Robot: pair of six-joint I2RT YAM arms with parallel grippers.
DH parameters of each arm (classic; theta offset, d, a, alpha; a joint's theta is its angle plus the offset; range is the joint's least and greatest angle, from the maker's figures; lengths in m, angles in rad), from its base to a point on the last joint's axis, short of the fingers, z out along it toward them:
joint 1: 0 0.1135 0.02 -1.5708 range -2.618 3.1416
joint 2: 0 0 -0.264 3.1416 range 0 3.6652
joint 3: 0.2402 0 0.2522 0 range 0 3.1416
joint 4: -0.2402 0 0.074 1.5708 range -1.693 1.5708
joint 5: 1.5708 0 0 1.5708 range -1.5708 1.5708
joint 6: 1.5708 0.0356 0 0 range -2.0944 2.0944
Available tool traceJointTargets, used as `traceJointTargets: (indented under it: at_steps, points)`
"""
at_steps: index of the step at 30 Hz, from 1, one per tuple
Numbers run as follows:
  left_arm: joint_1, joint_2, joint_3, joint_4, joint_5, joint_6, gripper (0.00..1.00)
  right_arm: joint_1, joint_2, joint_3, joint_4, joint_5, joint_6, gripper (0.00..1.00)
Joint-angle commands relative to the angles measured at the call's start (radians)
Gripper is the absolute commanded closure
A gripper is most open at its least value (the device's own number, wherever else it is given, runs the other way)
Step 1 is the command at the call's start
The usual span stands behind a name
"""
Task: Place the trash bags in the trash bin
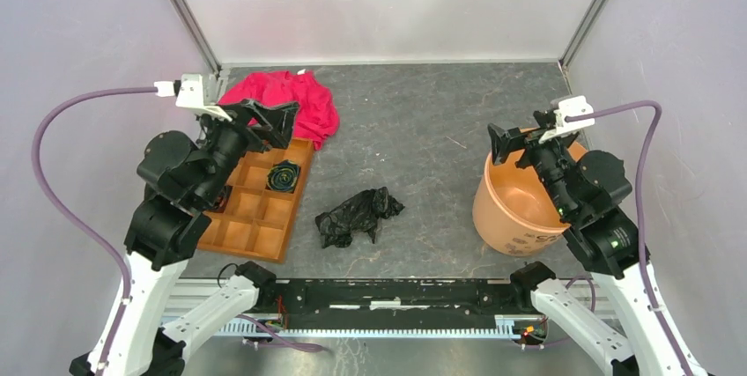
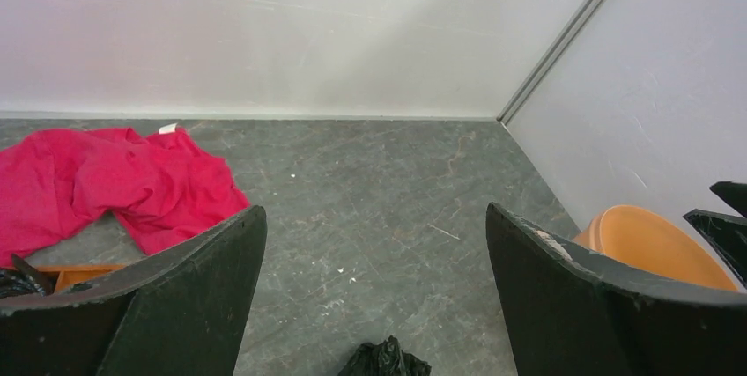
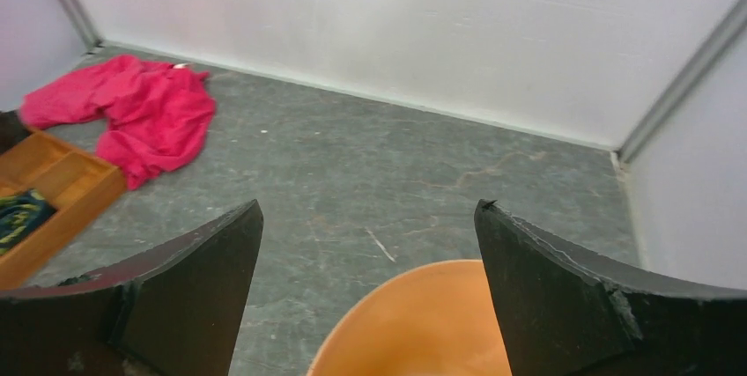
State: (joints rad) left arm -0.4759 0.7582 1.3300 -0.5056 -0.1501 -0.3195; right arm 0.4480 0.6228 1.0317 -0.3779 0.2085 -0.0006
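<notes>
The trash bag lies below and to the right in the top view, so my left gripper will next tilt down and go back down to the trash bag, onto its tray-side part (image 1: 340,220).
The black crinkly trash bag (image 1: 357,215) lies crumpled on the grey table between the arms, and its top edge shows in the left wrist view (image 2: 385,360). The orange trash bin (image 1: 515,204) stands upright at the right and looks empty; it also shows in the left wrist view (image 2: 652,244) and the right wrist view (image 3: 423,323). My left gripper (image 1: 273,121) is open and empty, raised over the tray's far end, well left of the bag (image 2: 374,213). My right gripper (image 1: 521,134) is open and empty above the bin's far rim (image 3: 368,204).
A red cloth (image 1: 291,103) lies at the back left. A flat orange-brown compartment tray (image 1: 255,213) sits at the left, holding a small dark coiled roll with a green centre (image 1: 284,175). White walls enclose the table on three sides.
</notes>
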Motion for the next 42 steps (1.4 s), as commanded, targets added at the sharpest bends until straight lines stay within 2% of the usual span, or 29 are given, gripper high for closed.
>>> traceJointTargets:
  at_steps: [1, 4, 7, 11, 14, 16, 18, 23, 26, 31, 35, 38, 42]
  points:
    - [-0.011, 0.028, -0.019, 0.059, 0.024, 0.016, 0.00, -0.030, 0.043, -0.002, 0.074, -0.191, 0.090, 0.02]
    - [-0.013, 0.038, -0.035, 0.064, 0.026, 0.017, 0.00, -0.033, 0.117, 0.020, 0.067, -0.314, 0.134, 0.02]
    - [-0.016, 0.042, -0.060, 0.070, 0.024, 0.018, 0.00, 0.033, 0.187, 0.017, 0.071, -0.382, 0.149, 0.02]
    - [-0.018, 0.044, -0.110, 0.077, 0.024, 0.016, 0.00, 0.201, 0.282, -0.006, 0.069, -0.329, 0.142, 0.02]
    - [-0.018, 0.046, -0.174, 0.080, 0.042, -0.012, 0.00, 0.371, 0.368, -0.027, 0.062, -0.212, 0.131, 0.02]
    - [-0.019, 0.049, -0.237, 0.075, 0.086, -0.047, 0.00, 0.478, 0.430, -0.049, 0.054, -0.110, 0.132, 0.02]
    - [-0.019, 0.056, -0.320, 0.070, 0.152, -0.081, 0.00, 0.538, 0.488, -0.092, 0.072, -0.081, 0.151, 0.02]
    - [-0.019, 0.095, -0.482, 0.018, 0.216, -0.173, 0.00, 0.572, 0.562, -0.275, 0.236, -0.095, 0.204, 0.02]
    - [-0.020, 0.100, -0.583, 0.024, 0.240, -0.249, 0.00, 0.573, 0.624, -0.313, 0.298, -0.068, 0.216, 0.03]
    - [-0.021, 0.077, -0.707, 0.065, 0.256, -0.379, 0.03, 0.574, 0.734, -0.287, 0.364, -0.092, 0.241, 0.22]
    - [-0.021, 0.046, -0.788, 0.116, 0.265, -0.439, 0.03, 0.575, 0.759, -0.344, 0.512, -0.199, 0.307, 0.23]
    - [-0.020, 0.057, -0.866, 0.191, 0.329, -0.485, 0.11, 0.594, 0.772, -0.364, 0.551, -0.228, 0.334, 0.22]
    - [-0.019, 0.103, -0.908, 0.261, 0.395, -0.506, 0.34, 0.622, 0.769, -0.366, 0.525, -0.195, 0.328, 0.20]
